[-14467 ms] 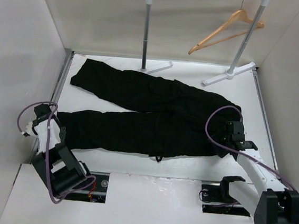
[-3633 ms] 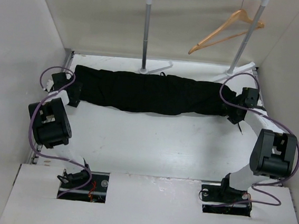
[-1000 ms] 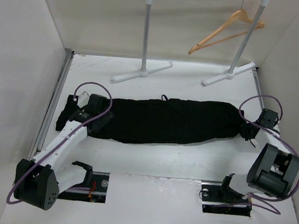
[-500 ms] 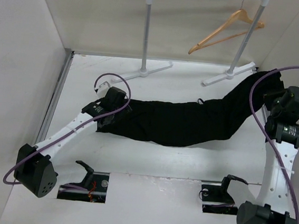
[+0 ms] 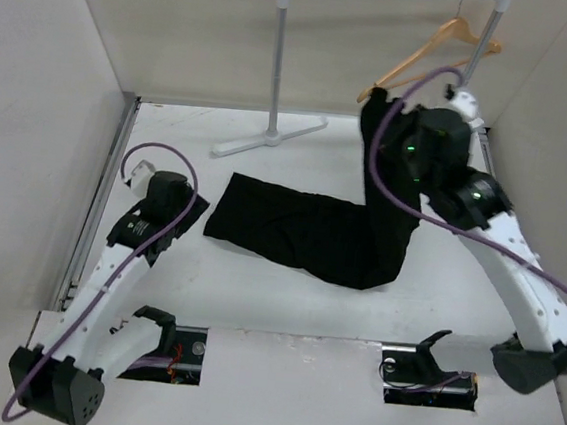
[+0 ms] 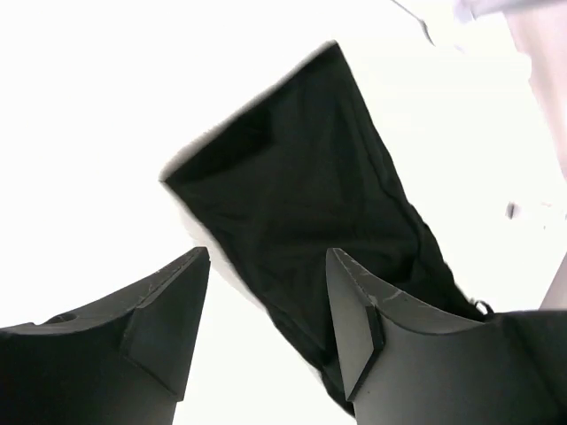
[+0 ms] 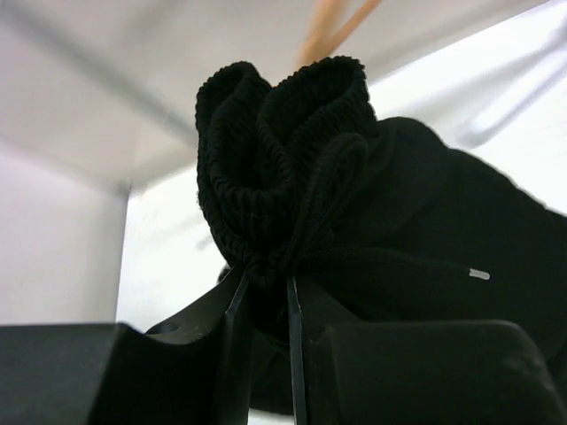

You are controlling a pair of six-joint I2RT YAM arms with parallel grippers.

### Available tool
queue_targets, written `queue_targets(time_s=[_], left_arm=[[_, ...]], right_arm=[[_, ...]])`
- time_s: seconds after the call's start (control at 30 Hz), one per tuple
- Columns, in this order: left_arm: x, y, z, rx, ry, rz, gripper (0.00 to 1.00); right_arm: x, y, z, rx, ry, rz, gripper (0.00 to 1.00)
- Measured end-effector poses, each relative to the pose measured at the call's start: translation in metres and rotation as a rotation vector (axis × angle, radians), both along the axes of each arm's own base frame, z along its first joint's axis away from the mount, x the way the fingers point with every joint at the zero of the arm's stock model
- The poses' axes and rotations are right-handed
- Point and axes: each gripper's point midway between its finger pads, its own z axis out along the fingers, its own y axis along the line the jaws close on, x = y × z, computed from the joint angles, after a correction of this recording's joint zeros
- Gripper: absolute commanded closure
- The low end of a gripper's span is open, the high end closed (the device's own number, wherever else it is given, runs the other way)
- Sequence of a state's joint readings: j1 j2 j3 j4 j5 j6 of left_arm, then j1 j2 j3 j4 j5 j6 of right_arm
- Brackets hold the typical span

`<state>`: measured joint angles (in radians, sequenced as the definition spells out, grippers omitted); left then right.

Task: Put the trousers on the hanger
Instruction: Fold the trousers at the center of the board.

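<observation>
The trousers' loose end (image 5: 243,214) is lying flat on top of the table, so my right gripper will next move down and to the left in the top view and let go over that end.
The black trousers (image 5: 311,235) lie folded lengthwise on the white table, and one end rises steeply to my right gripper (image 5: 382,104). That gripper is shut on the bunched ribbed end (image 7: 283,159), with the cloth pinched between its fingers (image 7: 264,283). It holds this end just below the lower tip of the tan wooden hanger (image 5: 432,48), which hangs from the rack's bar; the hanger (image 7: 335,25) shows right behind the bunch. My left gripper (image 5: 191,216) is open and empty, just left of the trousers' free end (image 6: 292,177), with its jaws (image 6: 266,257) low over the table.
The silver-and-white clothes rack (image 5: 278,61) stands at the back, its feet (image 5: 269,138) on the table and its right post (image 5: 480,53) beside the hanger. White walls close in on the left and right. My right arm (image 5: 501,244) arches over the right side.
My right arm has swung up and leftward, carrying the trousers' end from the right edge to the hanger. My left arm has drawn back left, off the cloth, and the trousers slid right.
</observation>
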<state>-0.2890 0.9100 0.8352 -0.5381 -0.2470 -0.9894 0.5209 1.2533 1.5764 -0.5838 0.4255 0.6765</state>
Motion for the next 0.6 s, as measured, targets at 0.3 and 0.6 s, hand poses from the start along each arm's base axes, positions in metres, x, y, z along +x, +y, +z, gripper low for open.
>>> queue_targets(time_s=[0.3, 0.6], left_arm=[[-0.027, 0.051, -0.025, -0.059, 0.051, 0.168, 0.47], [-0.037, 0.087, -0.023, -0.029, 0.057, 0.317, 0.46]], right_arm=[[-0.02, 0.223, -0.094, -0.228, 0.171, 0.346, 0.81], [-0.083, 0.38, -0.215, -0.274, 0.345, 0.644, 0.25]])
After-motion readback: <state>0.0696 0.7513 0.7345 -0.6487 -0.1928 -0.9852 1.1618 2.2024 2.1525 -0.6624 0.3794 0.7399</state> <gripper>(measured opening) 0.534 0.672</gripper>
